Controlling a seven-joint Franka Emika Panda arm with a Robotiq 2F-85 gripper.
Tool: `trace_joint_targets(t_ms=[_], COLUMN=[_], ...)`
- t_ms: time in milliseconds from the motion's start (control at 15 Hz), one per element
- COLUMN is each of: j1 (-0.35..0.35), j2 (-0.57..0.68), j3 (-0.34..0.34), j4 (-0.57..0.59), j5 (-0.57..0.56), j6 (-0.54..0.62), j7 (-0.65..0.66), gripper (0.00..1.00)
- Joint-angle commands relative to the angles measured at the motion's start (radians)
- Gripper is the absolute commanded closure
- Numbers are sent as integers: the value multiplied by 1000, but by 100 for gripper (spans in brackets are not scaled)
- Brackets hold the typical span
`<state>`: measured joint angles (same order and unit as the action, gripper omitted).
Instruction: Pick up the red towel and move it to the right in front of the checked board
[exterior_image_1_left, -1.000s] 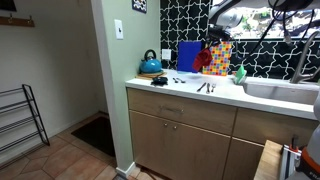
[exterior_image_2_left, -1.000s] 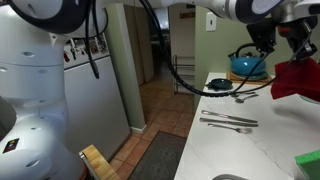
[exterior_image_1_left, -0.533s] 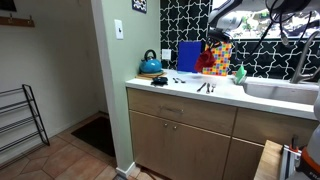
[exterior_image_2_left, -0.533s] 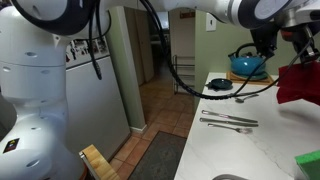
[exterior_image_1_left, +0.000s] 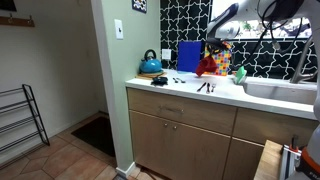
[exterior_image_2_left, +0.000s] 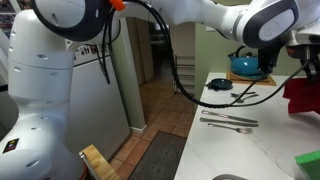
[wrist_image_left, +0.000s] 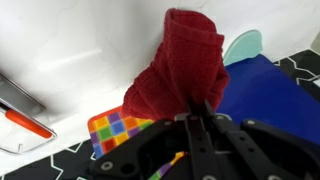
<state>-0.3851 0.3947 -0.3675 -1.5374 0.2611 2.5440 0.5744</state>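
Note:
The red towel is still hanging above the bare white counter in front of the checked board. I will next lower my gripper to that counter and release the towel.
The red towel hangs bunched from my gripper, which is shut on its top. In an exterior view the towel hangs just above the white counter, in front of the multicoloured checked board. In an exterior view a good part of it shows at the right border, and the gripper itself is partly cut off there. The wrist view shows the checked board's corner and a blue board beneath the towel.
A blue kettle, a blue board, cutlery and a green sponge sit on the counter. A sink and tap lie to the right. Knives and forks lie near the counter's edge.
The gripper has carried the towel further along the counter and lower, in front of the checked board; in one exterior view it has moved lower and a little right, with a good part still in view.

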Motion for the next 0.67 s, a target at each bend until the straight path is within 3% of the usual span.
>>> trace_joint_targets(t_ms=[0,267,600], j1=[23,37,39], j2=[42,70,73], j3=[-55,-87,-64], j4=[-40,-47,-29], j5=[-86,-211,-283], j6=[-14,-155,-339], j7=[81,100,49], gripper=[99,99,99])
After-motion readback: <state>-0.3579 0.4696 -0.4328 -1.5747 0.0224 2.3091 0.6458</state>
